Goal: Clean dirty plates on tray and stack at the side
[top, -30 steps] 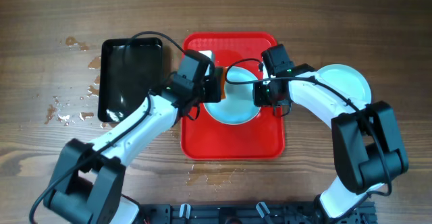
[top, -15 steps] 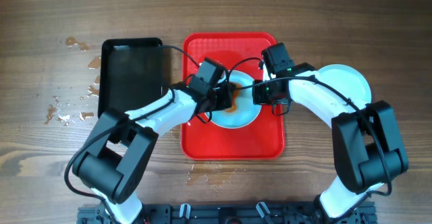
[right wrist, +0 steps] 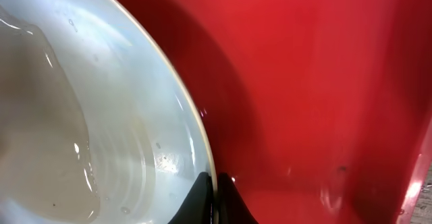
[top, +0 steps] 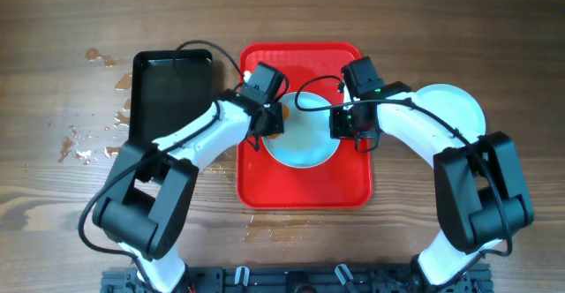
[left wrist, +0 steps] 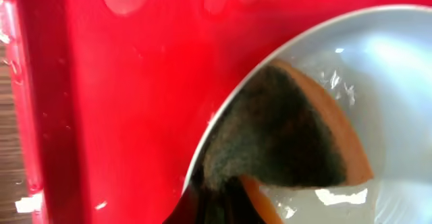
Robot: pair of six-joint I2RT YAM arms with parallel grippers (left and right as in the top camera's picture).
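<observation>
My left gripper lifts off the plate next, moves left in the overhead view and lowers to release the sponge inside the black tray, where there's room.
A pale blue-white plate lies wet on the red tray. My left gripper is shut on an orange sponge and presses its soft orange side on the plate's left edge, dark scrub side up. In the left wrist view the sponge overlaps the plate's rim, and the gripper clamps its near corner. My right gripper is shut on the plate's right rim. The right wrist view shows that gripper pinching the rim of the plate above the tray.
Another pale plate sits on the wooden table right of the tray, partly under my right arm. A black tray holding water lies left of the red tray. Water drops spot the table at the left and below the red tray.
The left gripper swept the sponge from the plate's left edge toward its middle and back to the left edge. The right gripper kept its hold on the rim.
</observation>
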